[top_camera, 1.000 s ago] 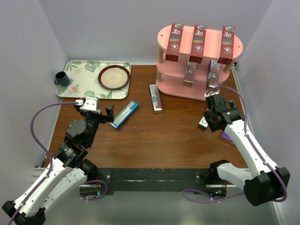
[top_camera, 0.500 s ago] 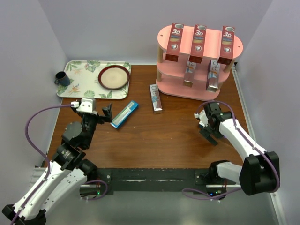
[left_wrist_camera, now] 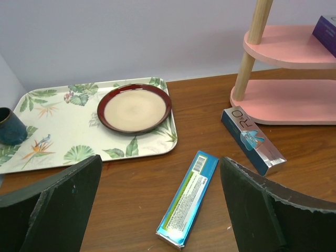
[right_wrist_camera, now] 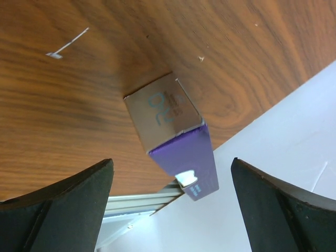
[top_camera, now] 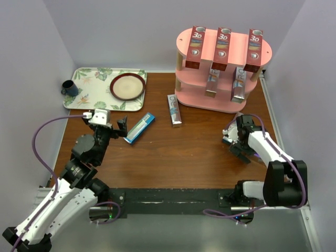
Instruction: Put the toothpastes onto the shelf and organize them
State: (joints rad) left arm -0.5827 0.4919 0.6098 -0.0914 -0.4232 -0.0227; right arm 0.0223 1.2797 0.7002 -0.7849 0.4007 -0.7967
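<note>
The silver end of the purple carton (right_wrist_camera: 163, 112) is narrower than the gap between my open fingers, so my right gripper should next lower them to either side of it.
The pink shelf (top_camera: 223, 68) stands at the back right, with three red cartons (top_camera: 222, 48) on its top board and two silver ones (top_camera: 239, 84) on the middle board. A teal carton (top_camera: 140, 127) lies on the table, and in the left wrist view (left_wrist_camera: 189, 198) it lies between my fingers and ahead of them. A silver-blue carton (top_camera: 174, 110) lies near the shelf foot (left_wrist_camera: 253, 140). My left gripper (top_camera: 113, 128) is open and empty. My right gripper (top_camera: 240, 148) is open above a purple and silver carton (right_wrist_camera: 176, 136) at the table's right edge. Another carton end (top_camera: 227, 137) shows beside it.
A floral tray (top_camera: 86, 94) at the back left holds a red-rimmed plate (top_camera: 127, 86) and a dark cup (top_camera: 69, 87). The right wall (right_wrist_camera: 273, 173) runs close along the purple carton. A pale shelf post (left_wrist_camera: 253, 47) stands at the shelf's near left.
My right gripper has come away from the shelf toward the near right and turned over the purple carton. My left gripper has shifted slightly and stays open.
</note>
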